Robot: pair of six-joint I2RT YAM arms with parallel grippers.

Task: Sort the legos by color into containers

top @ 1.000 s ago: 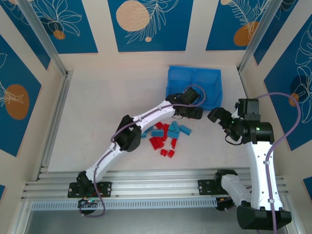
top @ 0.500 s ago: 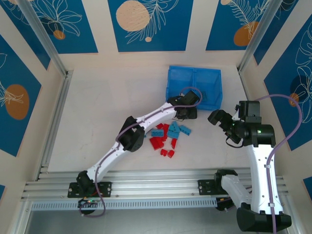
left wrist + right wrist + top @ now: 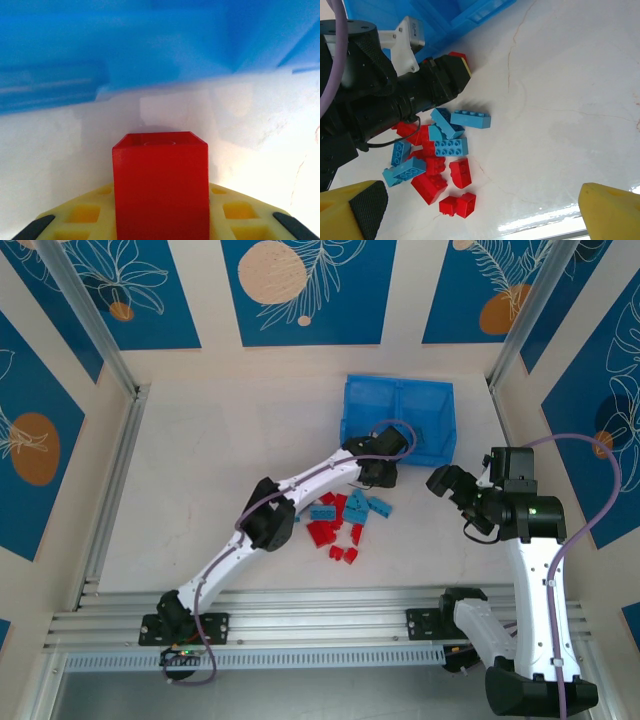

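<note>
Next, my left gripper rises outward beyond the tray's near side, over the tray section farther from my right gripper, and releases the lego inside.
My left gripper (image 3: 384,474) is shut on a red lego (image 3: 160,182), which stands between its yellow fingers (image 3: 240,215). It is low over the table, just in front of the bright-blue tray of containers (image 3: 425,410), whose near wall (image 3: 150,55) stands right behind the brick. The right wrist view also has this gripper (image 3: 456,70) with the red lego (image 3: 458,55) at its tip. The loose legos lie in a pile (image 3: 342,520) of red (image 3: 429,186) and light blue (image 3: 451,147) bricks. My right gripper (image 3: 447,482) hangs open to the right of the pile, its fingers (image 3: 612,212) wide apart with nothing between them.
The left arm (image 3: 300,485) stretches diagonally over the table and covers the pile's left edge. White frame walls (image 3: 130,390) close the table on both sides. Bare table (image 3: 560,115) lies to the right of the pile.
My left gripper has shut on the red lego and shifted a little left in front of the tray. The right gripper has barely moved.
</note>
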